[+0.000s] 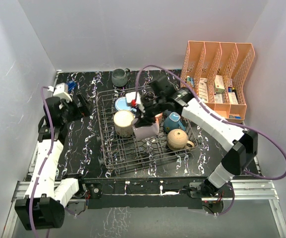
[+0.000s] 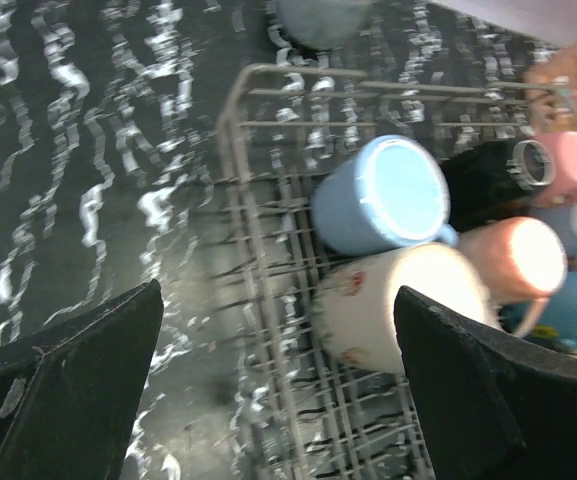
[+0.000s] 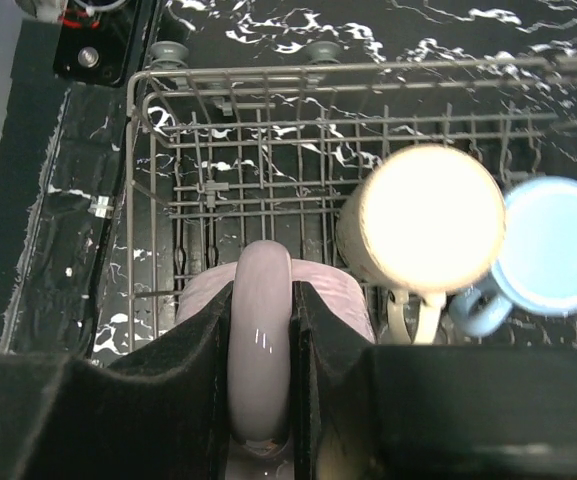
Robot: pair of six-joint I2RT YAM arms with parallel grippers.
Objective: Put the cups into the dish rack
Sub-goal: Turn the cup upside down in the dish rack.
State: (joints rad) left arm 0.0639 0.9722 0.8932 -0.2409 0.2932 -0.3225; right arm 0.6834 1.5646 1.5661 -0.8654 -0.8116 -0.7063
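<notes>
The robot's right gripper needs to move back and to the left in the overhead view next, then lower the mug into the rack's near corner (image 1: 121,151) (image 3: 244,186), which is empty beside the cream mug.
The dark wire dish rack (image 1: 108,158) sits mid-table and holds a cream mug (image 1: 123,122), a light blue mug (image 1: 121,103), a teal mug (image 1: 173,121) and a tan mug (image 1: 177,140). My right gripper (image 1: 143,119) is shut on the handle of a mauve mug (image 1: 146,131), held over the rack's middle; in the right wrist view the handle (image 3: 259,350) sits between the fingers. A grey mug (image 1: 119,77) stands on the table behind the rack. My left gripper (image 1: 82,104) is open and empty, left of the rack; its view shows the rack's edge (image 2: 243,250).
An orange mesh file organizer (image 1: 217,79) with small boxes stands at the back right. White walls close in the black marbled table (image 1: 78,144) on three sides. The table's front edge has a metal rail.
</notes>
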